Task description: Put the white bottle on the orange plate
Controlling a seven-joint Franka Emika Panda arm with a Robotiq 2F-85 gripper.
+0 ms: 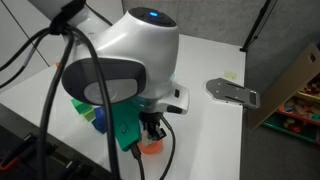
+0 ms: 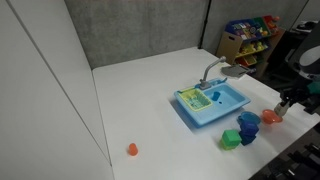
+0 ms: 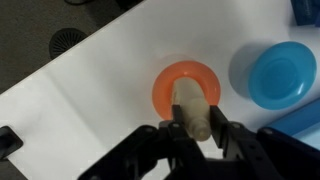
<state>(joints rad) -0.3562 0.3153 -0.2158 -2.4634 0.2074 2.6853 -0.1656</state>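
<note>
The white bottle (image 3: 190, 107) should go straight down in my gripper until its base meets the orange plate, and then my gripper should release it, since the plate is directly below.
In the wrist view my gripper (image 3: 196, 128) is shut on the white bottle (image 3: 190, 107), a stubby cream bottle lying between the two black fingers. The bottle hangs directly over the orange plate (image 3: 167, 88), a small round plate on the white table; whether it touches the plate I cannot tell. In an exterior view the gripper (image 1: 152, 130) is low over the plate (image 1: 151, 147), mostly hidden by the arm. In the other exterior view the gripper (image 2: 283, 106) is at the right, over the plate (image 2: 271, 118). The bottle is visible there.
A round blue dish (image 3: 275, 73) lies just left of the plate. A blue toy sink (image 2: 210, 103) with a grey faucet stands mid-table, with green and blue toy pieces (image 2: 239, 135) in front. A small orange item (image 2: 131, 149) lies far left. The table edge is close.
</note>
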